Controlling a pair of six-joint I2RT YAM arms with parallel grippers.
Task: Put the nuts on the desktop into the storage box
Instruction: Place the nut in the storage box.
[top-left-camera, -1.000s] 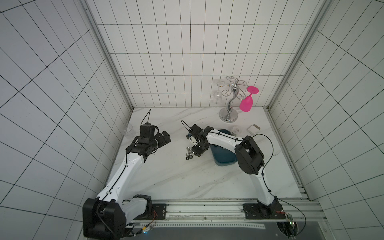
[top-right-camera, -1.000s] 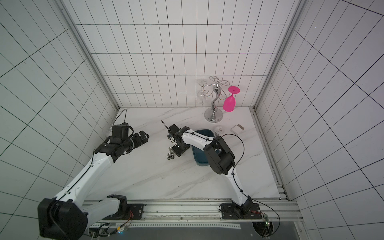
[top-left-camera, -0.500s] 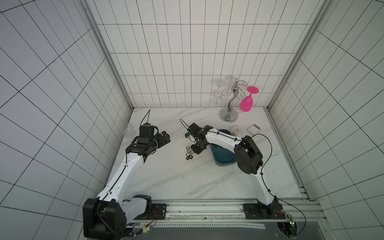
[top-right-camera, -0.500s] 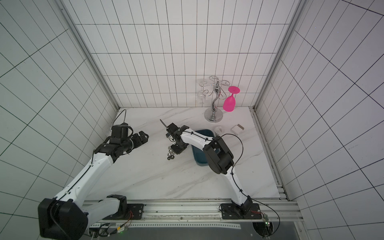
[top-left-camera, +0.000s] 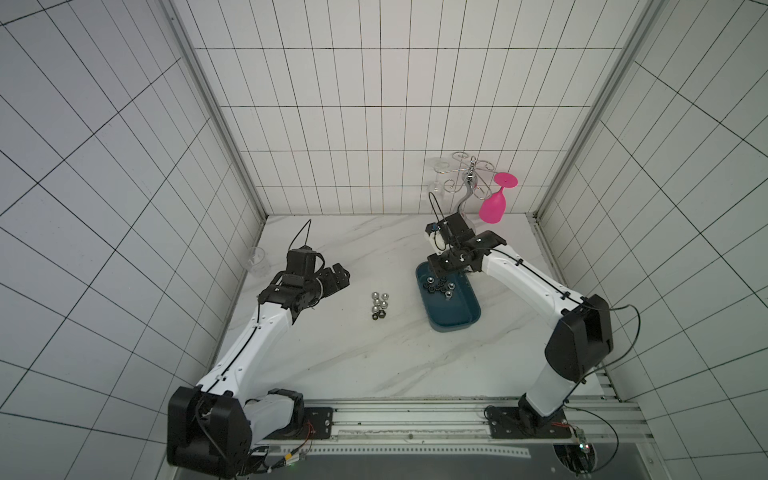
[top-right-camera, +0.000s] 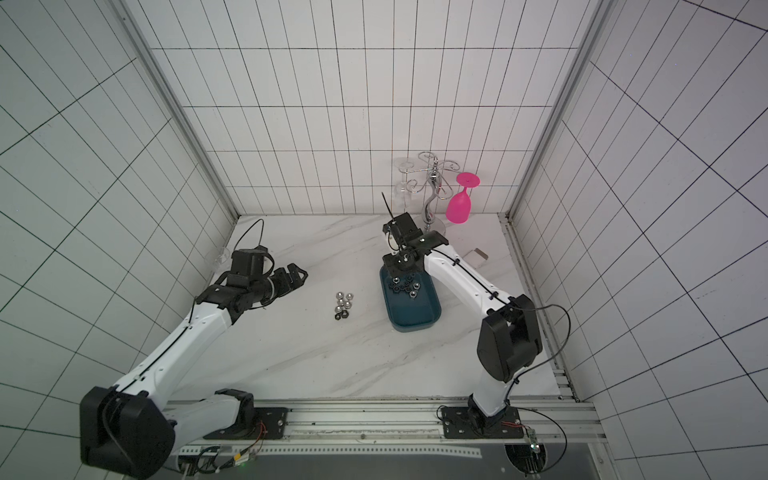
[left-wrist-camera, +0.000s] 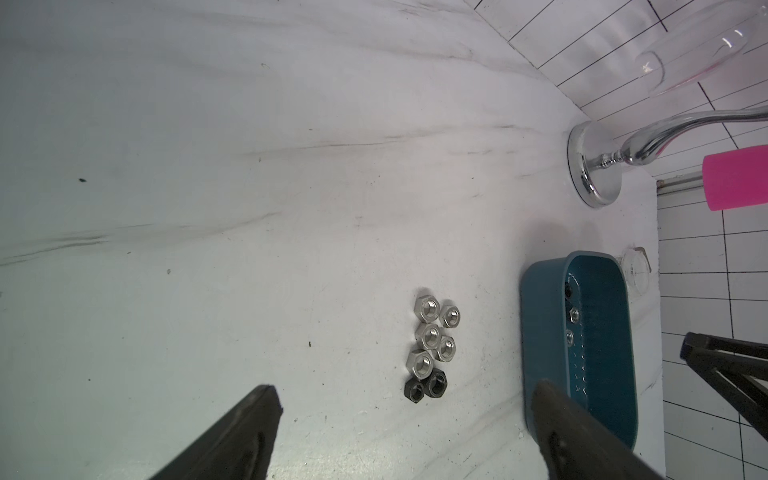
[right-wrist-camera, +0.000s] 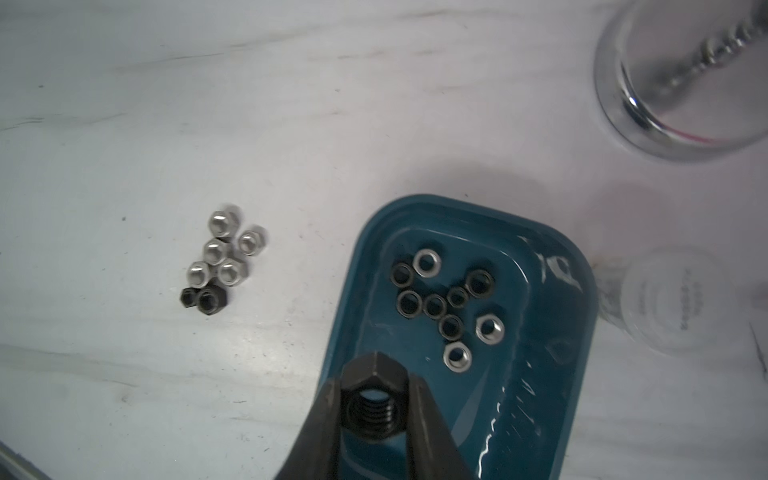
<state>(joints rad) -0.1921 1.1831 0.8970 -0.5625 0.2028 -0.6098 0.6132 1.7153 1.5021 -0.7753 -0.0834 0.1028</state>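
Note:
The bare bottom of the teal storage box (top-left-camera: 455, 322) is empty beside the black nuts, so my right gripper needs to lower in and release its nut there next.
Several nuts (top-left-camera: 380, 305) (top-right-camera: 343, 305) lie in a tight cluster on the white desktop (top-left-camera: 332, 357): silver ones (left-wrist-camera: 432, 345) (right-wrist-camera: 220, 259) and two black ones (left-wrist-camera: 426, 387). The teal storage box (top-left-camera: 455, 322) (top-right-camera: 419, 320) (right-wrist-camera: 540, 395) holds several more nuts (right-wrist-camera: 444, 307). My right gripper (top-left-camera: 439, 278) (right-wrist-camera: 374, 386) hangs over the box's far left part, shut on a black nut (right-wrist-camera: 374, 401). My left gripper (top-left-camera: 338, 278) (left-wrist-camera: 405, 395) is open, above the desktop to the left of the cluster.
A chrome glass rack (top-left-camera: 469, 187) with a pink glass (top-left-camera: 493, 205) stands at the back right. A small white round jar (right-wrist-camera: 669, 299) sits just beyond the box, a small white box (top-right-camera: 478, 254) to its right. A clear cup (top-left-camera: 255, 261) stands by the left wall.
My right gripper has shut on a black nut at the cluster and carried it right to above the storage box. The left arm has moved slightly to the right.

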